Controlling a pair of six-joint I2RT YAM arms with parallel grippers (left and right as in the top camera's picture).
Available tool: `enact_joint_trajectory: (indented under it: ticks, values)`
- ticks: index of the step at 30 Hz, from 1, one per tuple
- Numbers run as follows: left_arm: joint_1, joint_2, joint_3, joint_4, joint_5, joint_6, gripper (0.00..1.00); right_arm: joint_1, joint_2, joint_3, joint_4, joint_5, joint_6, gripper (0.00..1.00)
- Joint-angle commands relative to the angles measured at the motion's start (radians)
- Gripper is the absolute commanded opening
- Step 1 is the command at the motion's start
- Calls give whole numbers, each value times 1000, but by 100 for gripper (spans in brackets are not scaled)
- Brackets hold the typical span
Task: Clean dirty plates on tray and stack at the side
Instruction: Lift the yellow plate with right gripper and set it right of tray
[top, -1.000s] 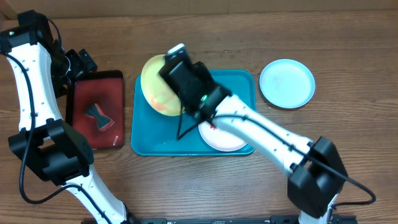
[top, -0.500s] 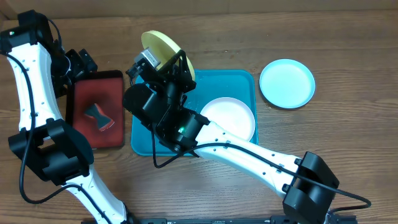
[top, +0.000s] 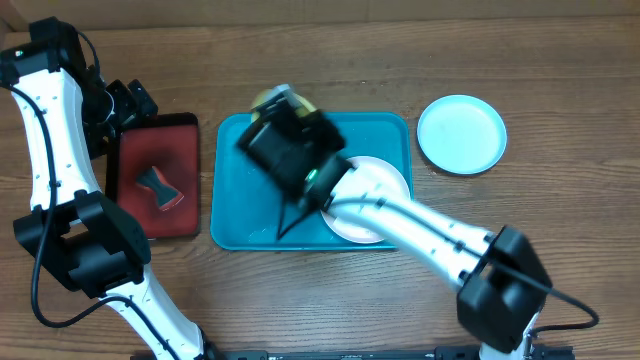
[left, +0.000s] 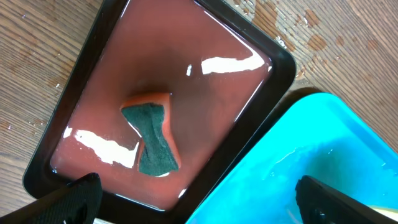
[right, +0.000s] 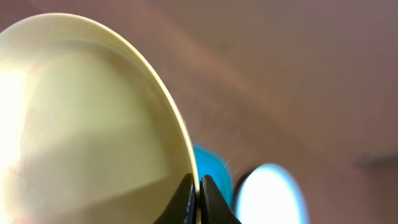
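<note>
The robot will move its right gripper to the right in the overhead view next, then down onto the pale blue plate (top: 461, 134) (right: 271, 196), because that plate is already beside the tray.
My right gripper (right: 198, 200) is shut on the rim of the pale yellow plate (right: 81, 124), which it holds on edge in the air. In the overhead view this gripper (top: 285, 108) is blurred over the back of the turquoise tray (top: 232, 205), and only a sliver of the pale yellow plate (top: 264, 98) shows. The white plate (top: 378, 185) lies in the tray's right half. The pale blue plate (top: 461, 134) lies on the table right of the tray; it is blurred in the right wrist view (right: 270, 196). My left gripper (left: 199, 211) is open and empty above the back of the dark red tray.
A dark red, black-rimmed tray (top: 130, 180) stands left of the turquoise tray and holds a green and orange sponge (left: 149, 134). The turquoise tray's wet corner (left: 323, 155) shows in the left wrist view. The left arm (top: 45, 120) stands along the table's left side.
My right arm swung the pale yellow plate up and behind the tray's back left corner, then back over the tray. The white plate came further into view. The left arm has not moved.
</note>
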Motion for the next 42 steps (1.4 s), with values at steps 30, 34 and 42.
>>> enact_joint_trajectory:
  ticks: [30, 34, 42]
  values:
    - [-7, -16, 16, 0, 11, -56, 100, -1058, -87, -280, -56, -871, 269, 24]
    - [-7, -16, 16, 1, 11, -56, 100, -1022, -87, -283, -31, -1020, 178, 38]
    - [-7, -16, 15, 0, 11, -56, 100, -840, -87, -283, -32, -1218, -138, 44]
